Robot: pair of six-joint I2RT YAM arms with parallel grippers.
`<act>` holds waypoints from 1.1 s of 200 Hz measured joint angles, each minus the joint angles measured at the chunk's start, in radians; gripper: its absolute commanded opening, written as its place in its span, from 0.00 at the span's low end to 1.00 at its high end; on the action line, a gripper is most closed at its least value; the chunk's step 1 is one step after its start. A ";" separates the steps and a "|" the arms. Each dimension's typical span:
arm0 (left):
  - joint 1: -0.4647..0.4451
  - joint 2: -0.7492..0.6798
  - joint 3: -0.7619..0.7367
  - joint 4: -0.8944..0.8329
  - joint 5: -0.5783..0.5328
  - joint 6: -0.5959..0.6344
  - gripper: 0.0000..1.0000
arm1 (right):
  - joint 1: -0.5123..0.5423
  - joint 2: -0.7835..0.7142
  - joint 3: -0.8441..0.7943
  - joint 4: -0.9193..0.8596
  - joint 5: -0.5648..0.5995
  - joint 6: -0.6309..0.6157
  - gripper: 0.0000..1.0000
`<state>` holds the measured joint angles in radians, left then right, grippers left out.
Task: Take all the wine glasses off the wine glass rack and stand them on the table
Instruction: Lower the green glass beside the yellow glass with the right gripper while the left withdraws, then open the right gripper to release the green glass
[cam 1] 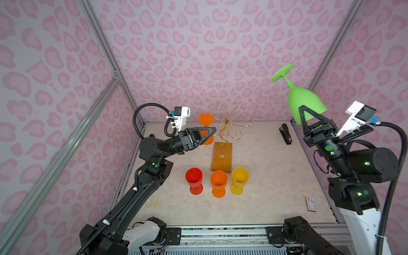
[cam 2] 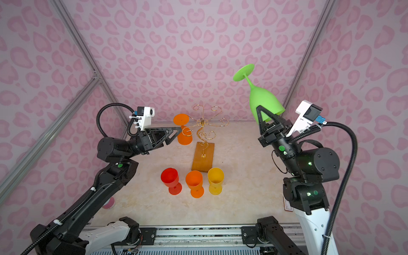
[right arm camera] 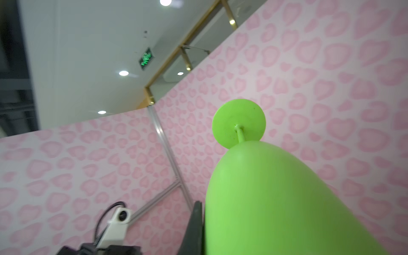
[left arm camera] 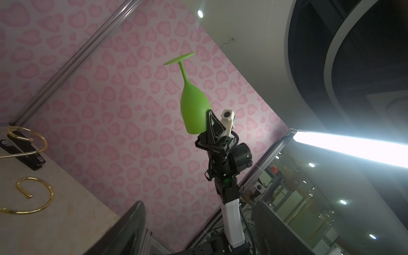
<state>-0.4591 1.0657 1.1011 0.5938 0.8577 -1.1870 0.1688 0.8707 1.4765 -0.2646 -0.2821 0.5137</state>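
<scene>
Next, my right gripper swings down to the bare tabletop (cam 1: 252, 176) beside the yellow glass, turning the green wine glass (cam 1: 302, 99) foot-down, then releases it, because it hangs upside down.
A green wine glass (cam 1: 302, 99) hangs upside down, high at the right, foot tilted toward the back wall. My right gripper (cam 1: 309, 113) is shut on the bowl's wall near the rim; in the right wrist view one dark finger (right arm camera: 195, 227) presses against the bowl (right arm camera: 276, 198). The gold wire wine glass rack (cam 1: 228, 123) stands mid-table on its wooden base (cam 1: 222, 157). An orange wine glass (cam 1: 206, 120) hangs upside down from a left arm of the rack. My left gripper (cam 1: 210, 130) is open beside it, with nothing between its fingers (left arm camera: 123, 231).
Red (cam 1: 194, 180), orange (cam 1: 218, 182) and yellow (cam 1: 239, 180) glasses stand upright in front of the rack's base. A black stapler (cam 1: 286, 134) lies at the back right, a small card box (cam 1: 310, 203) near the right edge. Pink patterned walls enclose the table.
</scene>
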 measured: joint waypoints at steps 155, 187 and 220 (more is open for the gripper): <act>0.001 -0.155 0.153 -0.675 -0.260 0.559 0.81 | 0.179 0.452 -0.246 -0.661 0.067 -0.230 0.00; 0.001 -0.151 0.160 -0.678 -0.259 0.561 0.81 | 0.248 0.502 -0.240 -0.688 0.098 -0.230 0.00; 0.001 -0.136 0.164 -0.682 -0.253 0.562 0.81 | 0.296 0.543 -0.223 -0.703 0.118 -0.233 0.00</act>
<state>-0.4583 0.9295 1.2655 -0.0883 0.6048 -0.6254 0.4648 1.4139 1.2537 -0.9676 -0.1638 0.2802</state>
